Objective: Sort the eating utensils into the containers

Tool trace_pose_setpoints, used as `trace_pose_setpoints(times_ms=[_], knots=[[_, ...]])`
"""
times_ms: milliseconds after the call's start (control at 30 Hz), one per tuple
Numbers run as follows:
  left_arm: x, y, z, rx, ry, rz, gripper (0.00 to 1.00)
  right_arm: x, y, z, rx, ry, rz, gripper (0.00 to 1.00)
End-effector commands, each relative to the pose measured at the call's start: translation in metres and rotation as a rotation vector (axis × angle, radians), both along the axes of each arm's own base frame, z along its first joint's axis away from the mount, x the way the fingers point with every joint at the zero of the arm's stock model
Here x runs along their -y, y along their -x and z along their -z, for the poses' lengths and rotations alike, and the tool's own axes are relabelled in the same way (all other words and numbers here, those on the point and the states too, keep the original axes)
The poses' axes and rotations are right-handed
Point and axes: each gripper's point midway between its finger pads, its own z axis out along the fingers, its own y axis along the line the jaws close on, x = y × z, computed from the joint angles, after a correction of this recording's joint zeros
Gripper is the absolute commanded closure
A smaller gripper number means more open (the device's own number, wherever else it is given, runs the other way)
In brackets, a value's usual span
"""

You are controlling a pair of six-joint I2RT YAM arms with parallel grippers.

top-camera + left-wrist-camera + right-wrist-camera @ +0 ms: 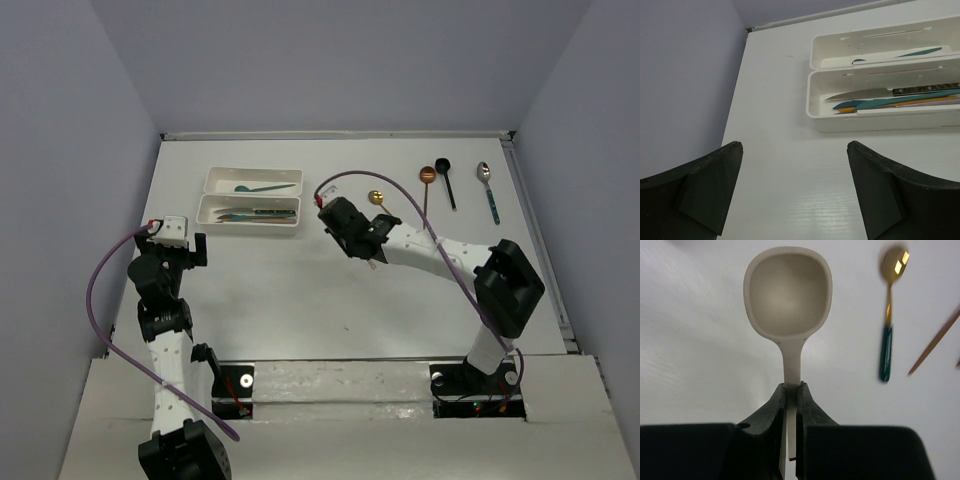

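Observation:
My right gripper swings outward and left in the top view over the far tray next, turns lengthwise and releases, as the far tray holds a teal spoon.
The two joined white trays (207,196) sit at the back left. The far tray holds a teal spoon (265,187); the near tray holds several knives (255,213). My right gripper (352,232) hangs above the table right of the trays, shut on the handle of a beige spoon (787,295), bowl pointing away. A gold spoon with a teal handle (377,198), a copper spoon (427,176), a black spoon (444,170) and a silver spoon (485,180) lie at the back right. My left gripper (185,250) is open and empty, short of the trays (815,102).
The left wall stands close beside the left arm. The gold spoon (888,300) and the copper handle (935,340) lie just right of the held spoon in the right wrist view. The knives (890,100) show in the left wrist view.

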Motion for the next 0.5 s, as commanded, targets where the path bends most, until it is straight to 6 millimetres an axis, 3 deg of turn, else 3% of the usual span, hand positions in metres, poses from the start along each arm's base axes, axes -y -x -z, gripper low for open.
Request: trace_pose_setpoints(times_ms=[0, 33, 67, 100, 133, 167, 200, 267, 300, 333, 367, 400, 433, 467], knots=[[-0.002, -0.002, -0.016, 0.064, -0.029, -0.002, 0.01, -0.081, -0.088, -0.151, 0.533, -0.022, -0.209, 1.0], [-0.003, -0.002, -0.015, 0.062, -0.029, -0.005, 0.01, -0.1, -0.103, -0.155, 0.596, 0.054, -0.325, 1.0], [-0.003, -0.002, -0.015, 0.062, -0.029, -0.005, 0.01, -0.122, -0.112, -0.161, 0.642, -0.019, -0.352, 1.0], [-0.003, -0.002, -0.016, 0.064, -0.03, -0.007, 0.01, -0.149, -0.123, -0.178, 0.742, -0.015, -0.466, 1.0], [-0.004, -0.002, -0.016, 0.064, -0.03, -0.01, 0.01, -0.169, -0.136, -0.211, 0.827, -0.04, -0.484, 1.0], [-0.004, -0.002, -0.015, 0.064, -0.03, -0.01, 0.01, -0.193, -0.156, -0.171, 0.803, 0.056, -0.545, 1.0], [-0.004, -0.002, -0.016, 0.065, -0.032, -0.013, 0.01, -0.208, -0.171, -0.216, 0.905, 0.033, -0.516, 1.0], [-0.004, -0.002, -0.016, 0.066, -0.033, -0.011, 0.01, -0.228, -0.191, -0.212, 0.955, 0.088, -0.522, 1.0], [-0.004, -0.002, -0.015, 0.065, -0.034, -0.013, 0.01, -0.247, -0.207, -0.164, 0.933, 0.165, -0.569, 1.0], [-0.004, -0.002, -0.015, 0.063, -0.033, -0.011, 0.01, -0.255, -0.212, -0.199, 1.023, 0.121, -0.54, 1.0], [-0.004, -0.002, -0.014, 0.063, -0.034, -0.01, 0.01, -0.258, -0.221, -0.19, 1.058, 0.128, -0.551, 1.0], [-0.004, -0.002, -0.014, 0.063, -0.034, -0.01, 0.01, -0.273, -0.218, -0.179, 1.086, 0.089, -0.614, 1.0], [-0.004, -0.002, -0.014, 0.063, -0.034, -0.01, 0.01, -0.271, -0.223, -0.173, 1.096, 0.067, -0.629, 1.0], [-0.004, -0.002, -0.015, 0.066, -0.035, -0.01, 0.01, -0.272, -0.227, -0.181, 1.118, 0.035, -0.628, 1.0]])
